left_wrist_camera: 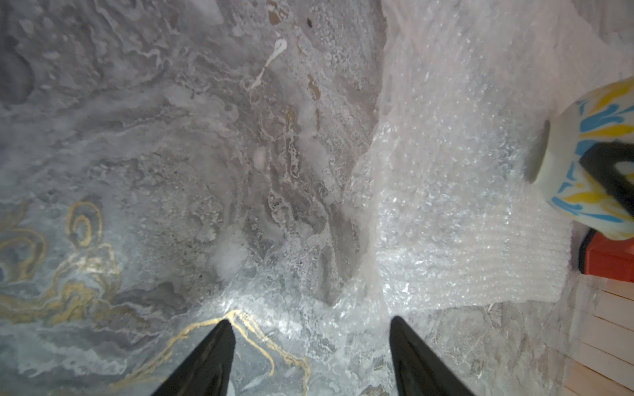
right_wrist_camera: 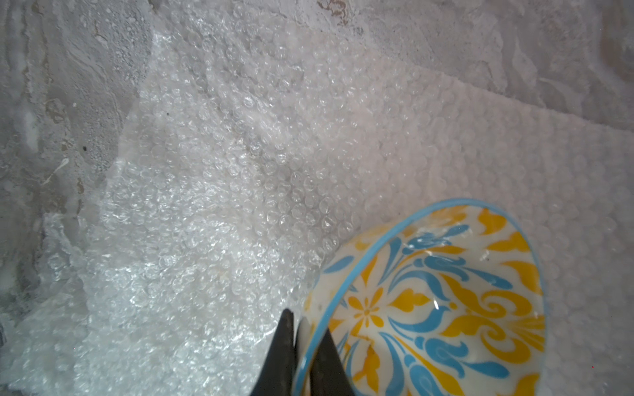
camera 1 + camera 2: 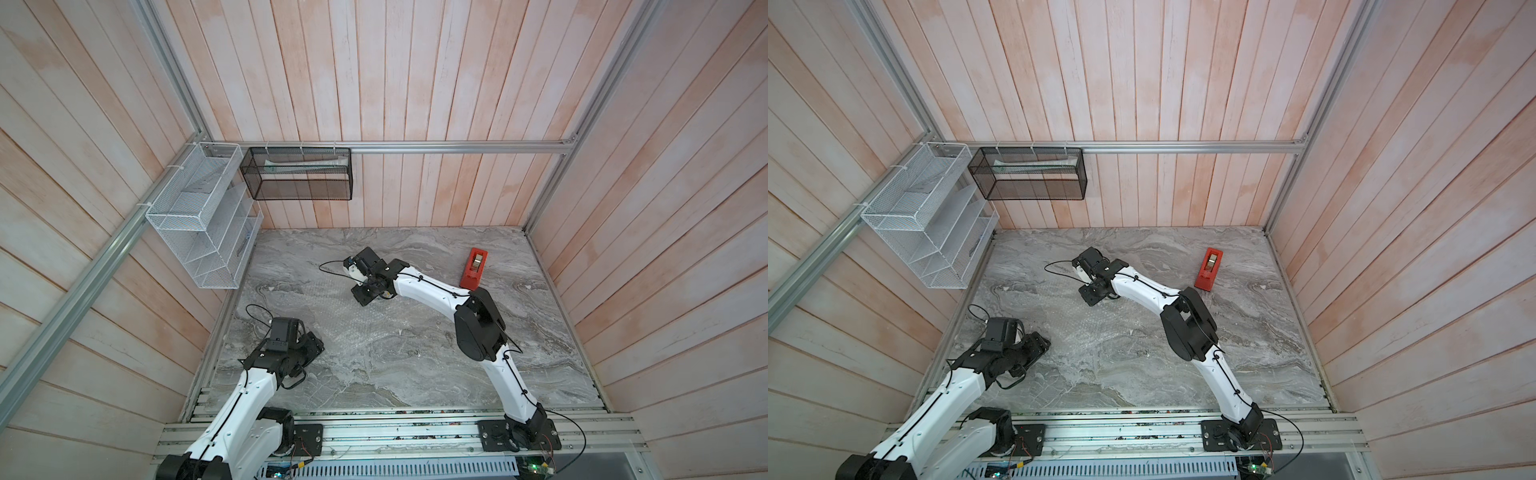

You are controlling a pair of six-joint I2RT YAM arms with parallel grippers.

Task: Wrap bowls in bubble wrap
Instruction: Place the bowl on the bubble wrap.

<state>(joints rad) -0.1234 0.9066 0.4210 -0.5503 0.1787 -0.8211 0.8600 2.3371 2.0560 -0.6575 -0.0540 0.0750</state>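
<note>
The tilted bowl, still hanging above the sheet, needs to go down next onto the bubble wrap just below my right gripper. Then I need to let go of the bowl's rim.
The bubble wrap lies spread and crinkled across the middle of the marble table, and shows in both top views. The bowl, white with yellow and blue flowers, hangs tilted just above the sheet. My right gripper is shut on its rim, one finger inside and one outside. The right wrist hides most of the bowl from above. In the left wrist view the bowl shows from outside, over the wrap. My left gripper is open and empty, low over the wrap's near left edge.
A red tape dispenser stands on the table at the back right, beyond the wrap. A white wire rack and a black mesh basket hang on the walls at the back left. Wooden walls close in three sides.
</note>
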